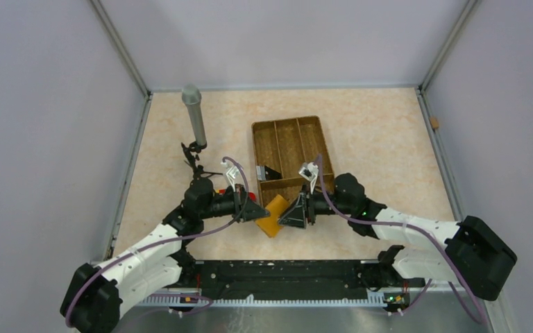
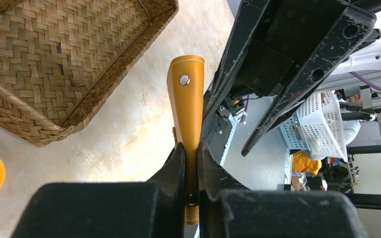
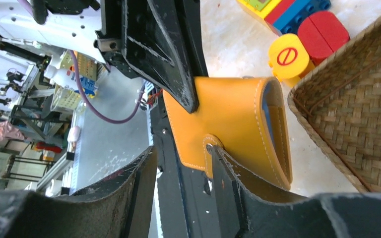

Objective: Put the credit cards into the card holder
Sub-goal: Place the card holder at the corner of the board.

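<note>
I will move my left gripper back and down to let go of the card holder (image 1: 271,218) on the bare tabletop, because the bare tabletop is below the gripper, closer to my base.
The tan-orange card holder (image 1: 271,218) hangs just above the table in front of the woven tray. My left gripper (image 2: 191,147) is shut on its edge, and its stud (image 2: 184,79) faces the left wrist camera. In the right wrist view the card holder (image 3: 228,116) gapes a little, showing a blue lining (image 3: 266,111). My right gripper (image 3: 182,151) is open, and one fingertip (image 3: 219,157) touches the snap tab (image 3: 208,159). Small dark and pale flat pieces (image 1: 266,172) lie in the tray; I cannot tell whether they are the credit cards.
The woven brown divided tray (image 1: 323,142) stands just behind both grippers. A grey cylinder (image 1: 194,114) on a small stand rises at the back left. Toy bricks (image 3: 290,12) and a yellow disc (image 3: 288,57) lie beside the tray's near corner.
</note>
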